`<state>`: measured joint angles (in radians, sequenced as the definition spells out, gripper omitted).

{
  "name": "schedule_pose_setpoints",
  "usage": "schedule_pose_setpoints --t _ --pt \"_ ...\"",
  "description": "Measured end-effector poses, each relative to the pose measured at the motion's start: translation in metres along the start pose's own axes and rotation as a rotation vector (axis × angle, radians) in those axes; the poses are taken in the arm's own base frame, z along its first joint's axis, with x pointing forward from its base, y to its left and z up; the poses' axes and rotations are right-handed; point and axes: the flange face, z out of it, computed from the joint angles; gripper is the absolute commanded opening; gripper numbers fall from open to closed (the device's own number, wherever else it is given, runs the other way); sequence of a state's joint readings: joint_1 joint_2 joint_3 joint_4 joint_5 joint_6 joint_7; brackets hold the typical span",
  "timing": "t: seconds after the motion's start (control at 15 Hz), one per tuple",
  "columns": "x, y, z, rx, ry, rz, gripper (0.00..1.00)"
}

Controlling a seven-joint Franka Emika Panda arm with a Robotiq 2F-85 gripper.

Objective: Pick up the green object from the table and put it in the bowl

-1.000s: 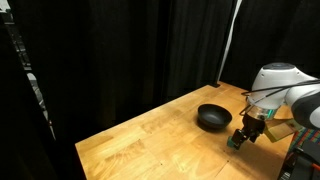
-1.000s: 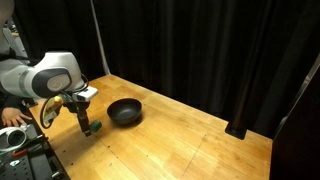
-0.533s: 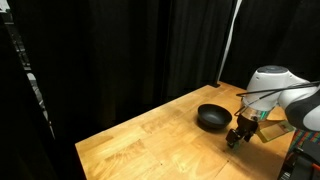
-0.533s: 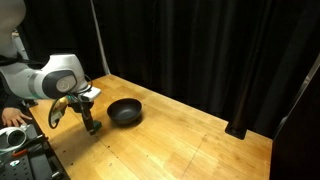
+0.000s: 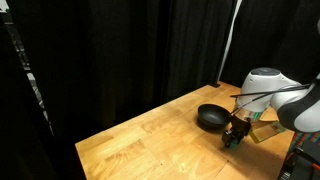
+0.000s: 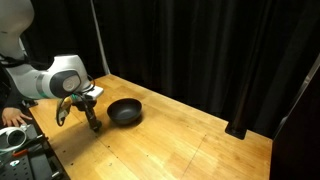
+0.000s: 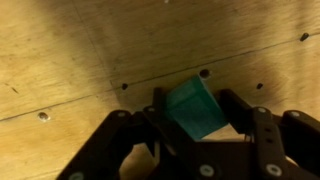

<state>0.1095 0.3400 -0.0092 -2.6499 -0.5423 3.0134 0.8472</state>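
The green object goes up off the table with my gripper next, then over the middle of the black bowl (image 5: 212, 118) for release, since the bowl stands open and empty.
In the wrist view the green object (image 7: 196, 108), a small teal-green block, sits tilted between the two dark fingers of my gripper (image 7: 198, 120), which are shut around it and pressing on it, on the wooden table (image 7: 80, 50). In both exterior views the gripper (image 5: 233, 139) (image 6: 93, 127) reaches down to the table right beside the black bowl (image 5: 212, 118) (image 6: 124, 112); the block is barely visible there. The bowl looks empty.
Black curtains surround the table on the far sides. A white item (image 6: 88, 92) lies near the table corner behind the arm. The table edge runs close to the gripper (image 5: 270, 150).
The fingers have gone from open to shut on the green block. The arm has shifted slightly toward the bowl and lowered to the table.
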Motion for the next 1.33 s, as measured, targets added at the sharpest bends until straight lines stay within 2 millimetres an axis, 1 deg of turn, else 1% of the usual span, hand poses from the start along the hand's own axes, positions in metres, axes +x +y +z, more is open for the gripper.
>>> schedule_pose_setpoints --t 0.27,0.4,0.53,0.87,1.0,1.07,1.13,1.2,1.33 --pt "0.001 0.000 -0.002 0.003 0.000 0.027 0.34" --pt "0.004 -0.002 -0.010 0.010 0.010 0.053 0.34" --pt "0.010 -0.006 -0.031 0.015 0.044 0.073 0.34" --pt "0.032 -0.021 -0.108 -0.005 0.197 0.078 0.34" --pt "0.042 -0.025 -0.130 -0.040 0.278 0.069 0.34" --pt "0.046 -0.026 -0.135 -0.059 0.312 0.068 0.56" --pt "0.050 -0.026 -0.138 -0.080 0.339 0.066 0.84" --pt "0.053 -0.026 -0.138 -0.100 0.354 0.065 0.86" --pt "0.057 -0.026 -0.132 -0.125 0.360 0.065 0.98"
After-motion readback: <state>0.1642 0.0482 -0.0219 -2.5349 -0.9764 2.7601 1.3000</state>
